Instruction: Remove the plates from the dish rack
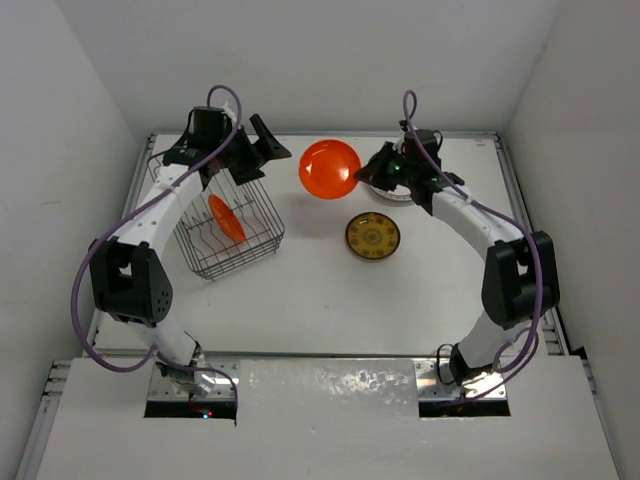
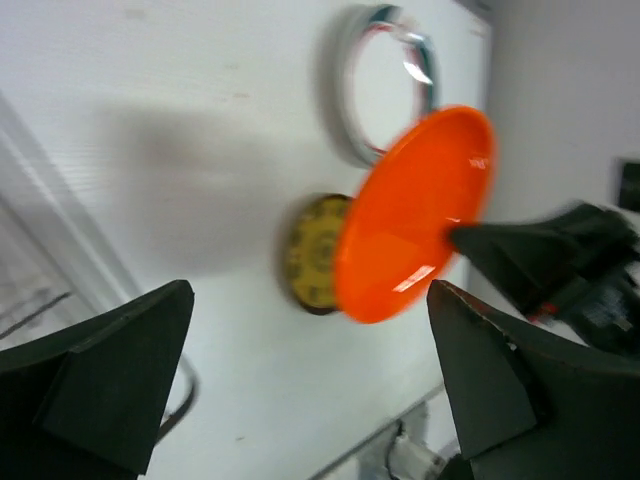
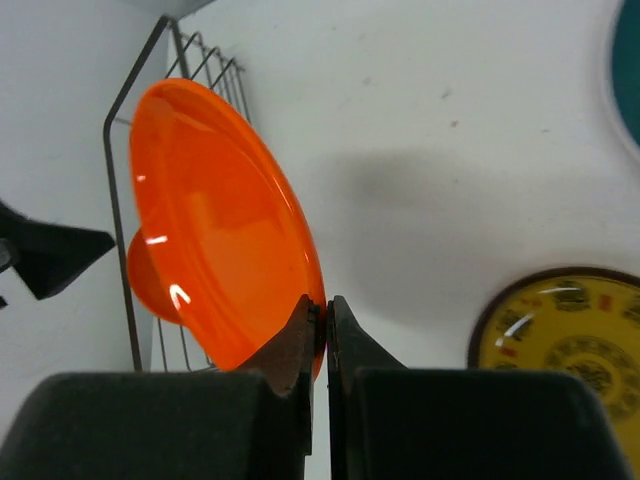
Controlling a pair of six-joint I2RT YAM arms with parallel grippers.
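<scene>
The left gripper moves back and down into the rack next, fingers turning downward, onto the second orange plate's far rim (image 1: pixel 219 205), as that plate still stands inside.
My right gripper (image 1: pixel 368 170) is shut on the rim of a plain orange-red plate (image 1: pixel 330 168) and holds it on edge above the table, right of the dish rack (image 1: pixel 262 243). In the right wrist view the fingertips (image 3: pixel 300 325) pinch the plate's (image 3: pixel 215 230) lower rim. A second orange plate (image 1: pixel 225 217) stands on edge inside the black wire rack. A yellow patterned plate (image 1: pixel 372 236) lies flat on the table. A white plate with a teal rim (image 1: pixel 388 192) lies partly under the right arm. My left gripper (image 1: pixel 264 146) is open and empty above the rack's far corner; its view shows the held plate (image 2: pixel 415 215).
The rack's wire edge (image 3: pixel 113 200) shows behind the held plate in the right wrist view. The yellow plate (image 2: pixel 308 255) and the white plate (image 2: pixel 385 85) lie beyond it in the left wrist view. White walls close in the table on three sides.
</scene>
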